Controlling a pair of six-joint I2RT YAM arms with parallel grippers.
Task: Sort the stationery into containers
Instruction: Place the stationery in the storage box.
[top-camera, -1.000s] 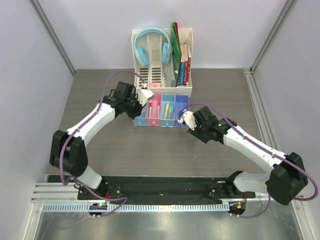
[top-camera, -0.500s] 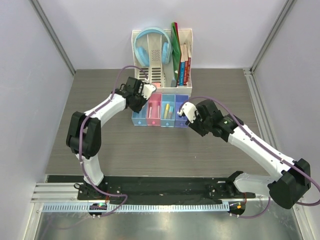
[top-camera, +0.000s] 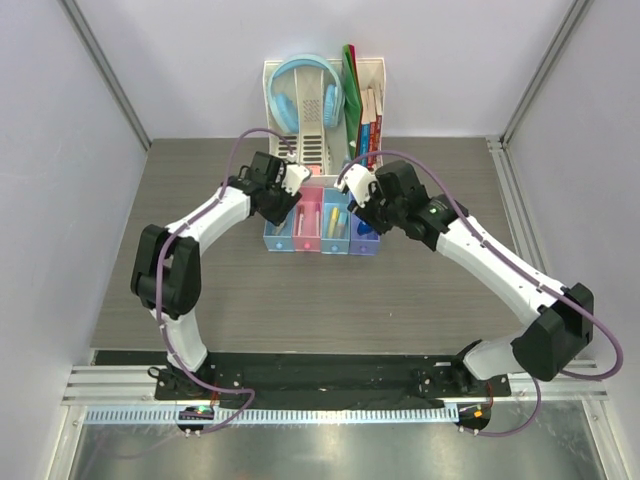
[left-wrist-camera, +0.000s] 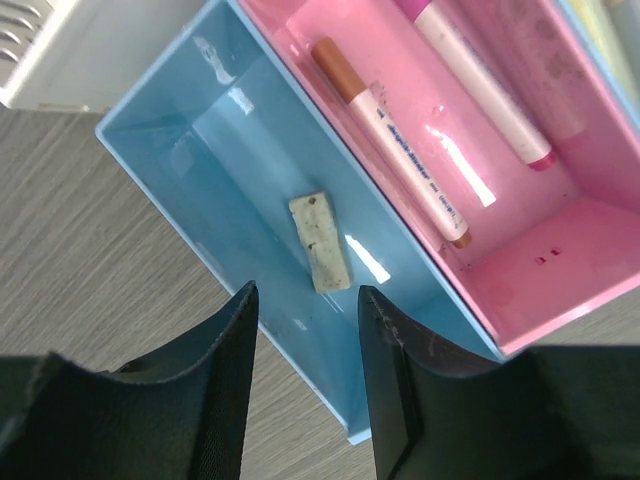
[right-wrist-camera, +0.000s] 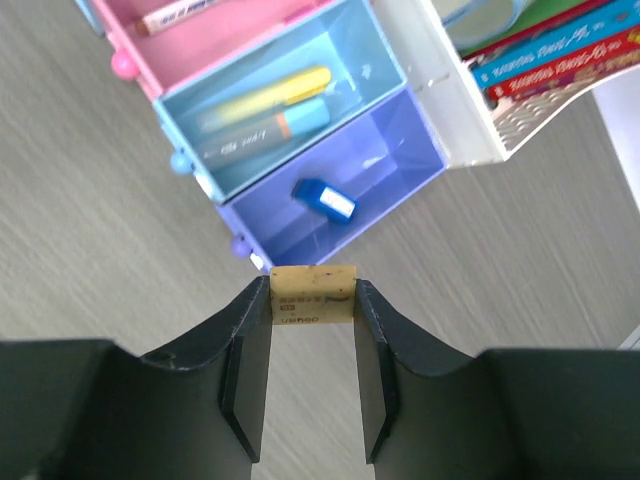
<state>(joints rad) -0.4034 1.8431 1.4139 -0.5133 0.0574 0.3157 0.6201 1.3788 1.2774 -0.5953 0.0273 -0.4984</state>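
A pale tan block (left-wrist-camera: 320, 242) is already in the blue bin (left-wrist-camera: 230, 150). My right gripper will move across to the far part of that bin and go down next.
The four joined bins stand before the organiser: blue (top-camera: 279, 238), pink (top-camera: 308, 238), light blue (top-camera: 335, 240), purple (top-camera: 364, 243). My left gripper (top-camera: 285, 205) hovers open and empty over the blue bin (left-wrist-camera: 230, 150), where a pale tan block (left-wrist-camera: 320, 242) lies. The pink bin (left-wrist-camera: 560, 230) holds a white marker with a brownish cap (left-wrist-camera: 390, 135) and a pink-tipped white pen (left-wrist-camera: 490, 90). My right gripper (right-wrist-camera: 313, 305) is shut on a tan block (right-wrist-camera: 313, 285) just short of the purple bin (right-wrist-camera: 395, 150), which holds a blue block (right-wrist-camera: 324, 197). The light-blue bin (right-wrist-camera: 372, 72) holds a yellow highlighter (right-wrist-camera: 265, 95).
A tall white slotted organiser (top-camera: 300, 150) stands right behind the bins, with light-blue headphones (top-camera: 305, 95) and upright books (top-camera: 365, 115). Its white wall (right-wrist-camera: 440, 100) borders the purple bin. A second pen (right-wrist-camera: 265, 135) lies beside the highlighter.
My right gripper has swung up and left with the tan block, from right of the bins to the purple bin. My left gripper moved over the blue bin, then held still.
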